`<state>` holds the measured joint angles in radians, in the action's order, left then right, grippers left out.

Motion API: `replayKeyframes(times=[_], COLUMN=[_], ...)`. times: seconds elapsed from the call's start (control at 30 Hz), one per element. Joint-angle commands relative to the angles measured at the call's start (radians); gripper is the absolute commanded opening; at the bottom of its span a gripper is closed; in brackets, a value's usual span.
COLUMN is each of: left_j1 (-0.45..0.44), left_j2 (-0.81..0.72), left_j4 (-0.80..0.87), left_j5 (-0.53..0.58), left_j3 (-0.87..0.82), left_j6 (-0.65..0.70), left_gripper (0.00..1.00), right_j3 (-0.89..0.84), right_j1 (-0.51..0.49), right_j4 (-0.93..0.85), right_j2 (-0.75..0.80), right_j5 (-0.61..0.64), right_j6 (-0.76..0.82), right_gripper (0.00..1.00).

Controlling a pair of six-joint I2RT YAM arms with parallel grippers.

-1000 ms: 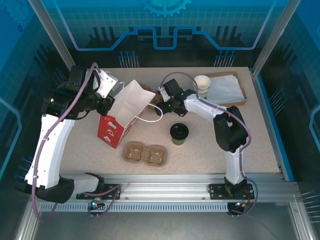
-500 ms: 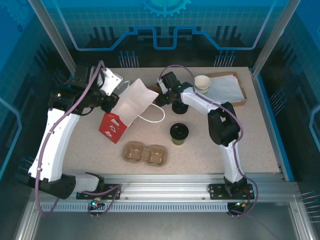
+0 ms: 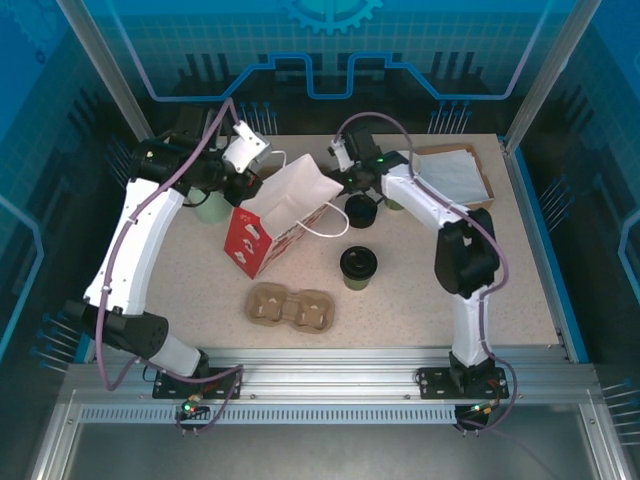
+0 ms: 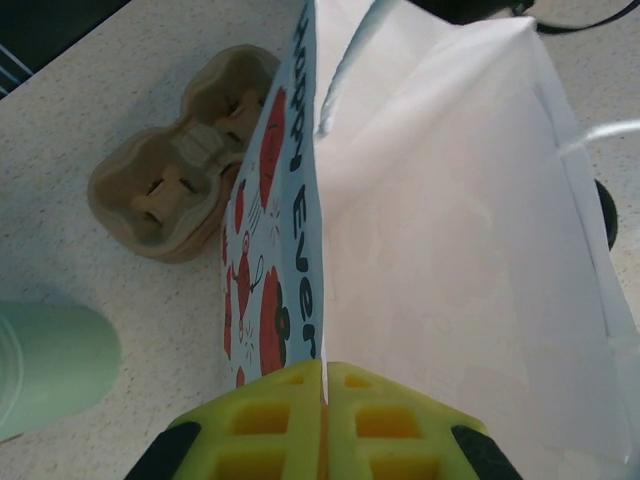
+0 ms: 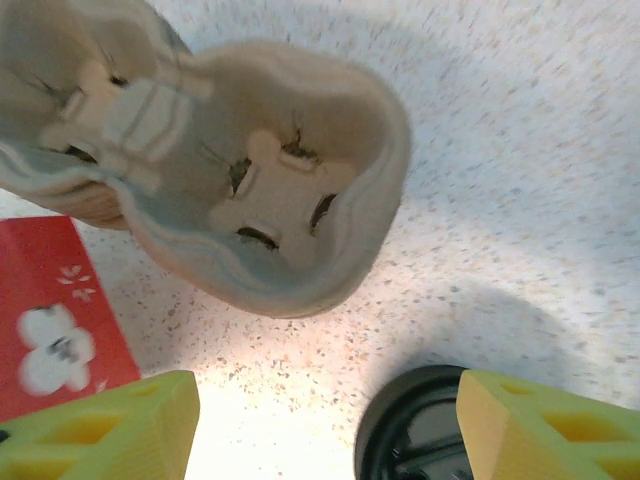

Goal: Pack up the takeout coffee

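The left gripper eases slightly down and toward the coffee's side next, bringing the bag upright, and releases the bag's rim, because the bag stands tilted.
The takeout coffee [image 3: 359, 266], an olive-green cup under a black lid, stands on the table right of centre. A round black lid [image 5: 420, 432], seemingly the coffee's, sits low in the right wrist view. A white paper bag with a red printed side [image 3: 284, 207] stands tilted, mouth up. My left gripper [image 3: 244, 178] [image 4: 323, 372] is shut on the bag's rim [image 4: 318, 250]. My right gripper [image 3: 344, 178] [image 5: 325, 425] hangs open above the table behind the coffee, beside the bag's right edge, with nothing between its fingers [image 5: 125, 425].
A brown pulp cup carrier [image 3: 290, 307] [image 4: 175, 175] [image 5: 270, 190] lies in front of the bag. A squat black lid stack [image 3: 360, 211] sits behind the coffee. A pale green cylinder [image 3: 212, 208] [image 4: 50, 365] stands left of the bag. A tray with white paper [image 3: 455, 175] is at back right.
My left gripper has carried the bag's rim back and to the right, standing the bag more upright. My right gripper has drawn back from the bag's rim.
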<state>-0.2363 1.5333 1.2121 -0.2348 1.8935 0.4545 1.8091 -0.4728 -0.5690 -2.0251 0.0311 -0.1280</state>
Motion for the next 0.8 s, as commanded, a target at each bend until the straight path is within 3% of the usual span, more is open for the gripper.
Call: replayKeyframes(times=[0.0,0.53,0.73,0.77], left_j1=[0.011,0.078,0.089,0.091], left_j2=[0.023,0.155,0.177,0.172], left_j4=[-0.028,-0.113,-0.134,-0.135], left_j5=[-0.101,-0.158,-0.109,-0.098], left_j3=[0.01,0.027,0.061,0.068], left_j6=[0.01,-0.01,-0.053,-0.07], left_gripper=[0.0,0.0,0.18,0.27], right_j3=[-0.034,-0.151,-0.185,-0.197], right_j1=[0.039,0.07,0.07,0.07], right_j4=[-0.029,-0.068,-0.096,-0.098], right_j2=[0.108,0.332,0.4,0.419], right_j5=[-0.006,0.076,0.07,0.07], right_j6=[0.04,0.085,0.078,0.075], right_gripper=[0.71,0.75,0.76,0.76])
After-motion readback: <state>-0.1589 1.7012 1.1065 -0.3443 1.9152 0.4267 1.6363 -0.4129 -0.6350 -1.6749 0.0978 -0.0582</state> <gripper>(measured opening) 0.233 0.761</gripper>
